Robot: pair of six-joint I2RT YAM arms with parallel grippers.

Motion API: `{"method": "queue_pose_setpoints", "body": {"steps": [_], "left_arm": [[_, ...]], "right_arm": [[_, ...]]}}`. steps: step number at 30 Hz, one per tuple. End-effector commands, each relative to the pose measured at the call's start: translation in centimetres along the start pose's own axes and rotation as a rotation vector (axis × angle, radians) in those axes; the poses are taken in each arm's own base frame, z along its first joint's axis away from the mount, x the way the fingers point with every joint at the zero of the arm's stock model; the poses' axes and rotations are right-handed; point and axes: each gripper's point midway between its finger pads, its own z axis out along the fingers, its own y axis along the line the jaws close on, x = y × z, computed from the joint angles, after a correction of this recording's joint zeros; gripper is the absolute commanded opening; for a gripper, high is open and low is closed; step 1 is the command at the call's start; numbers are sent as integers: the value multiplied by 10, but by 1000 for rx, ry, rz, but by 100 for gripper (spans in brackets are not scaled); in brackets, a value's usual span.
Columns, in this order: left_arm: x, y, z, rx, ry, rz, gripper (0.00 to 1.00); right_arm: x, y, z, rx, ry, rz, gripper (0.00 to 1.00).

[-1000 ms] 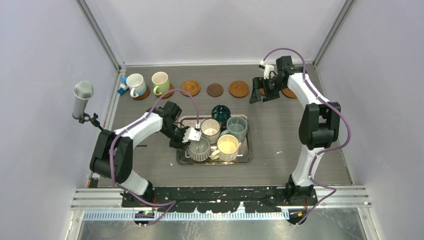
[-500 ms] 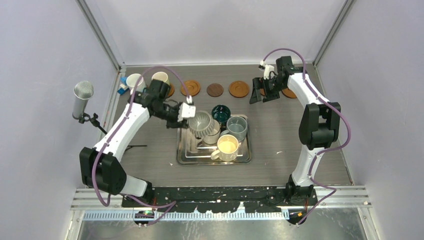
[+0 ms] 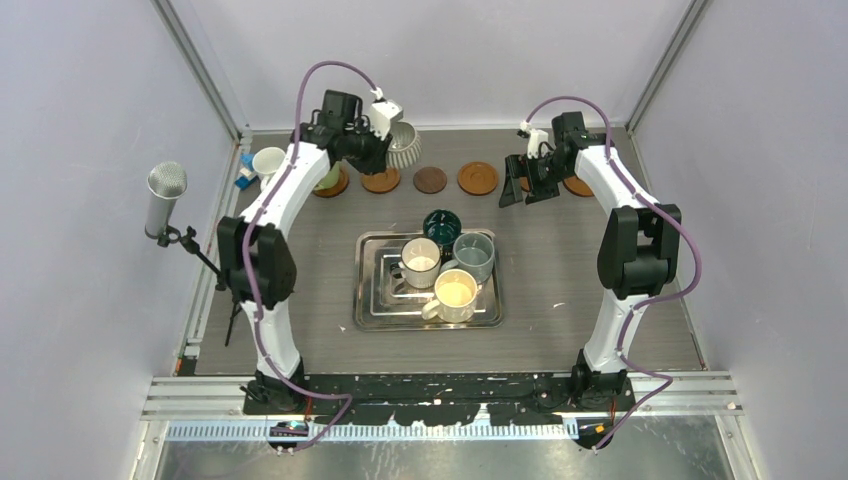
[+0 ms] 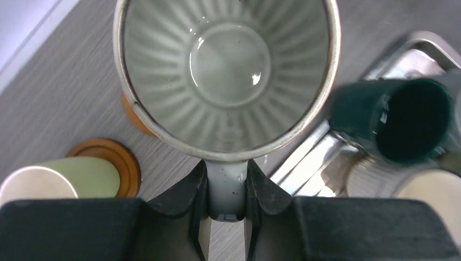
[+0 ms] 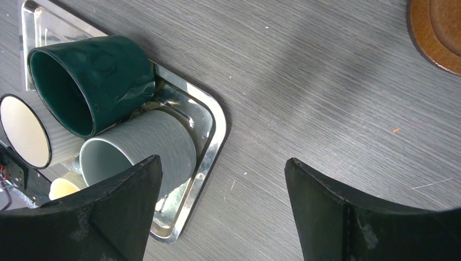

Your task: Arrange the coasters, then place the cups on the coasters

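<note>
I need to use my left gripper next to put the ribbed grey cup down onto the orange-brown coaster beside the pale green cup (image 4: 81, 176).
My left gripper (image 3: 387, 138) is shut on the handle of the ribbed grey cup (image 3: 406, 147), holding it in the air over the back row of coasters. In the left wrist view the fingers (image 4: 197, 190) pinch the handle below the cup's open mouth (image 4: 225, 70). The row holds orange-brown coasters (image 3: 380, 180) (image 3: 477, 177) and a dark brown coaster (image 3: 430, 179). A white cup (image 3: 268, 162) and a pale green cup (image 4: 81, 176) stand on coasters at the left. My right gripper (image 3: 522, 188) hangs open, empty, near the row's right end.
A steel tray (image 3: 372, 310) at mid-table holds a dark teal cup (image 3: 440, 224), a grey-blue cup (image 3: 472, 255), a white cup (image 3: 420, 262) and a cream cup (image 3: 455, 292). A microphone (image 3: 165, 198) stands at the left edge. Walls close in on three sides.
My left arm lifted the ribbed grey cup off the tray and carried it back and up over the coaster row. The right arm stayed still.
</note>
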Motion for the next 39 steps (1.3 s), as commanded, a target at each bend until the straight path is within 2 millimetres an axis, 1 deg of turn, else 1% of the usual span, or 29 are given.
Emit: {"method": "queue_pose_setpoints", "body": {"steps": [1,4,6,9,14,19,22,33,39], "left_arm": [[-29,52,4,-224,-86,-182,0],[-13,69,22,-293,-52,-200,0],[1,77,34,-321,-8,-214,0],[16,89,44,-339,10,-240,0],[27,98,60,-328,-10,-238,0],[31,101,70,-328,-53,-217,0],[34,98,75,-308,-52,-227,0],[59,93,86,-294,12,-263,0],[66,95,91,-306,27,-264,0]], "right_arm": [[-20,3,-5,-7,-53,-32,87],[-20,2,-5,-1,-54,-35,87],[-20,1,-5,2,-54,-37,87],[-19,0,-4,4,-56,-42,87],[-18,-1,-3,6,-54,-38,87],[-21,-3,-2,16,-60,-34,87],[-22,-4,-3,19,-61,-35,87],[-21,-3,-1,16,-61,-34,87],[-23,-3,-2,16,-66,-35,87]]}}
